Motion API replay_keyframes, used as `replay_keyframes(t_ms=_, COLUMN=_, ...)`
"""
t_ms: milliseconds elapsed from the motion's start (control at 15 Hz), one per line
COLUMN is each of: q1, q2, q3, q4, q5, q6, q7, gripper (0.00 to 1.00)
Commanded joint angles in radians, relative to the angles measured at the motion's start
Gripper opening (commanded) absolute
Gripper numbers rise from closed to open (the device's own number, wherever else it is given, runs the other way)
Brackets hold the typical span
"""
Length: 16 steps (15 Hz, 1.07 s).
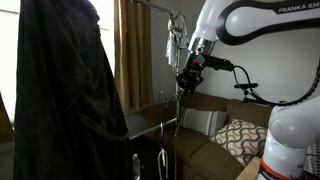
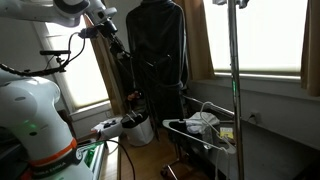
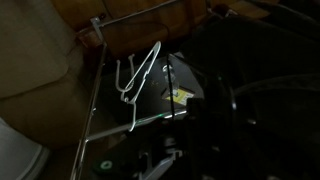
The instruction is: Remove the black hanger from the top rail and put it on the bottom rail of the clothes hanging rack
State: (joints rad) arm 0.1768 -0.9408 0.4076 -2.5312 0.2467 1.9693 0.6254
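The rack's bottom bar (image 3: pixel 152 120) lies below my gripper, so I need to move down toward the black garment until the dangling black hanger meets it and release the hanger there.
My gripper (image 1: pixel 187 72) hangs in mid-air beside the rack's upright pole (image 1: pixel 176 120), well below the top rail (image 1: pixel 150 6). It also shows in an exterior view (image 2: pixel 118 46), close to a big black garment (image 2: pixel 160 60). A thin dark shape that looks like the black hanger (image 2: pixel 126 78) dangles from the fingers, which seem shut on it. The wrist view is very dark and looks down on the bottom rail (image 3: pixel 150 20) and a white wire hanger (image 3: pixel 140 80). The jaws themselves are lost in shadow there.
The black garment (image 1: pixel 60 90) hangs from the rack and fills one side. A white hanger hangs low on the rack. A brown couch (image 1: pixel 215 140) with patterned pillows (image 1: pixel 240 138) stands behind. A low black surface (image 2: pixel 205 128) holds small items.
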Motion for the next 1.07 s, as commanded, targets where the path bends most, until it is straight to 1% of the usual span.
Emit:
replay_keyframes(t_ms=0, q1=-0.006, q2=0.021, q3=-0.001, q4=0.006, q5=0.012, q6=0.002, q7=-0.008, gripper=0.05)
replay_keyframes(t_ms=67, q1=-0.006, q2=0.037, q3=-0.004, q4=0.01, q5=0.014, q6=0.004, q7=-0.01, gripper=0.05)
replay_keyframes(t_ms=133, q1=-0.005, q2=0.045, q3=-0.006, q4=0.014, q5=0.015, q6=0.004, q7=-0.01, gripper=0.01)
replay_keyframes(t_ms=200, q1=-0.025, q2=0.078, q3=0.009, q4=0.025, q5=0.023, q6=0.002, q7=0.03, gripper=0.01)
replay_keyframes(t_ms=333, q1=-0.039, q2=0.156, q3=0.054, q4=0.034, q5=0.069, q6=0.071, q7=0.113, gripper=0.01)
replay_keyframes(t_ms=533, q1=-0.05, q2=0.255, q3=0.113, q4=0.04, q5=0.073, q6=0.163, q7=0.232, gripper=0.01)
replay_keyframes(t_ms=600, q1=-0.043, q2=0.295, q3=0.125, q4=0.043, q5=0.074, q6=0.207, q7=0.264, gripper=0.01)
replay_keyframes(t_ms=800, q1=-0.056, q2=0.399, q3=0.168, q4=0.048, q5=0.018, q6=0.307, q7=0.402, gripper=0.01)
replay_keyframes(t_ms=867, q1=-0.065, q2=0.436, q3=0.186, q4=0.038, q5=-0.011, q6=0.364, q7=0.435, gripper=0.01)
replay_keyframes(t_ms=1000, q1=-0.084, q2=0.528, q3=0.217, q4=0.049, q5=-0.09, q6=0.444, q7=0.492, gripper=0.01)
